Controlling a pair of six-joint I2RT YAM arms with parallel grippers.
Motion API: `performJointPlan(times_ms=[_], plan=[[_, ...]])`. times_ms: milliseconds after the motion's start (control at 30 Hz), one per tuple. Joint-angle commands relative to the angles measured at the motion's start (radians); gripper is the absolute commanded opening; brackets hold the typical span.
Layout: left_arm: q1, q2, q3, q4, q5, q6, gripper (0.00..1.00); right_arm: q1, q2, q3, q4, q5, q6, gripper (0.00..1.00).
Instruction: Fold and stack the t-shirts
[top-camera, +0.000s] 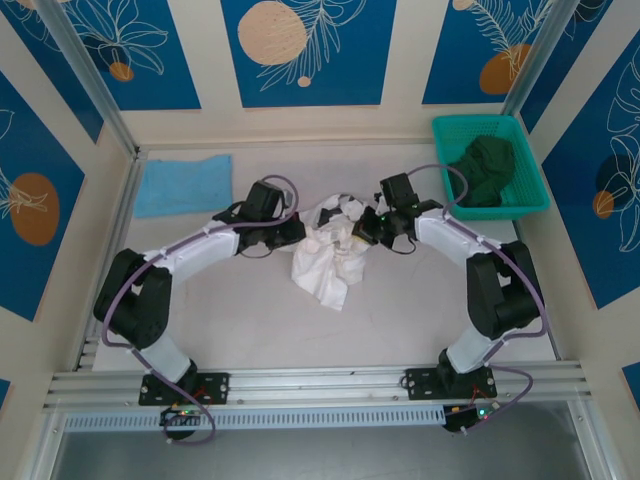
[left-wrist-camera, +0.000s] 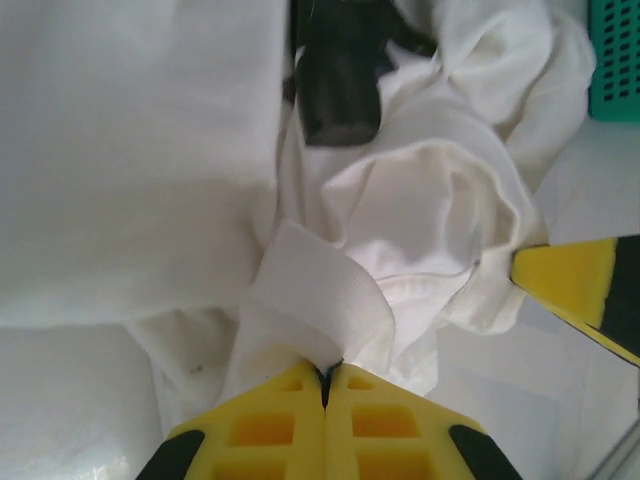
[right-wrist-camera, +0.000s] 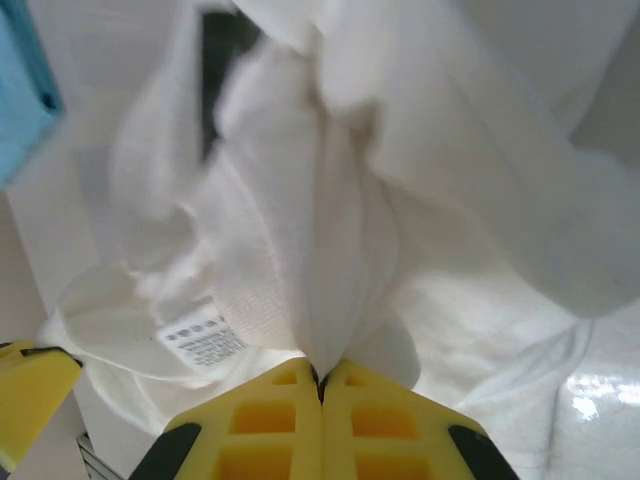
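The shirt's crumpled shoulder cloth is between the left gripper's fingers, so the left gripper should next raise it, away from the right gripper, and let it go.
A white t-shirt (top-camera: 325, 250) lies crumpled in a heap at the middle of the table, between both arms. My left gripper (top-camera: 296, 228) is shut on a fold of it at the heap's left side; the yellow fingers (left-wrist-camera: 290, 425) pinch the white cloth (left-wrist-camera: 330, 300). From the right, my right gripper (top-camera: 362, 230) is shut on another fold of the same shirt (right-wrist-camera: 330, 250), whose care label (right-wrist-camera: 200, 338) shows beside it. The light-blue t-shirt (top-camera: 184, 184) lies folded flat at the table's back left.
A teal basket (top-camera: 520, 205) holding a dark green garment (top-camera: 485, 170) stands at the back right. Metal frame posts rise at the back corners. A rail runs along the table's near edge by the arm bases.
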Motion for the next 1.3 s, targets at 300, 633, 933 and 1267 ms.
performJointPlan(times_ms=[300,633,933,1267], plan=[[-0.011,0.012,0.993,-0.283,-0.091,0.503,0.0,-0.04,-0.217,0.678,-0.195,0.08,-0.143,0.0],[-0.029,-0.594,0.149,-0.087,-0.101,0.501,0.01,0.036,-0.651,0.109,-0.131,-0.062,-0.222,0.0],[-0.031,-0.625,0.018,-0.052,-0.234,0.369,0.0,0.014,-0.506,0.144,-0.221,0.021,-0.167,0.0],[0.07,-0.105,0.318,-0.157,-0.188,0.262,0.0,-0.125,-0.156,0.305,-0.135,-0.035,-0.037,0.0]])
